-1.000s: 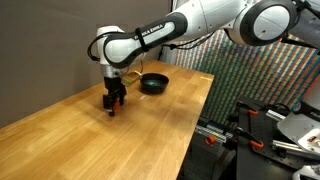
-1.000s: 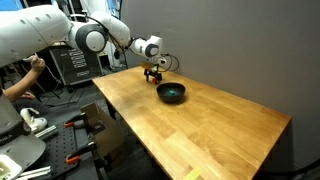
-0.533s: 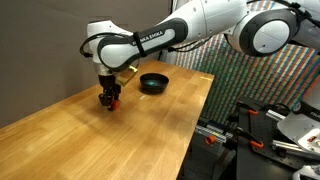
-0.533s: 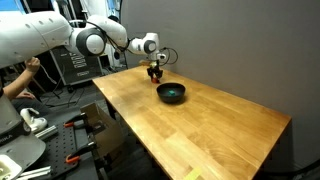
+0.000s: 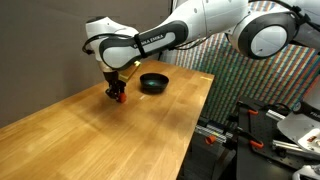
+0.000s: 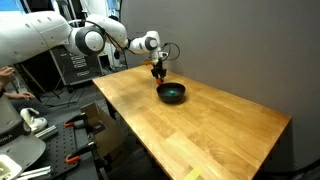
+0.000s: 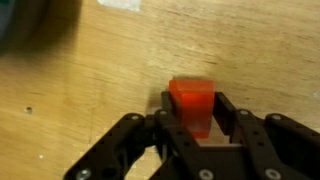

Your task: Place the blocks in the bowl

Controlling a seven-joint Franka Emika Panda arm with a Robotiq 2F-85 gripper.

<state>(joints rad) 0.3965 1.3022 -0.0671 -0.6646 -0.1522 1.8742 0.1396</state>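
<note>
The gripper is holding the red block low beside the raised rim of the black bowl, so the robot needs to lift the gripper, carry the block over the bowl's open middle and release it there.
One of the blocks, a small red cube (image 7: 192,103), sits between the black fingers of my gripper (image 7: 192,112), which is shut on it. In an exterior view the gripper (image 5: 118,96) hangs a little above the wooden table with the red block (image 5: 121,98) at its tip. The black bowl (image 5: 153,82) stands on the table a short way behind and to the right of it. From the opposite side the gripper (image 6: 157,71) is just behind and above the bowl (image 6: 172,93). A green block shows inside the bowl.
The wooden table (image 5: 140,135) reaches from the dark wall to its open front edge. A bench with tools and red clamps (image 5: 250,135) stands beyond that edge. A person (image 6: 12,85) sits by the robot's base.
The jaws have shut on the red block. The gripper has lifted it off the table and moved slightly toward the bowl.
</note>
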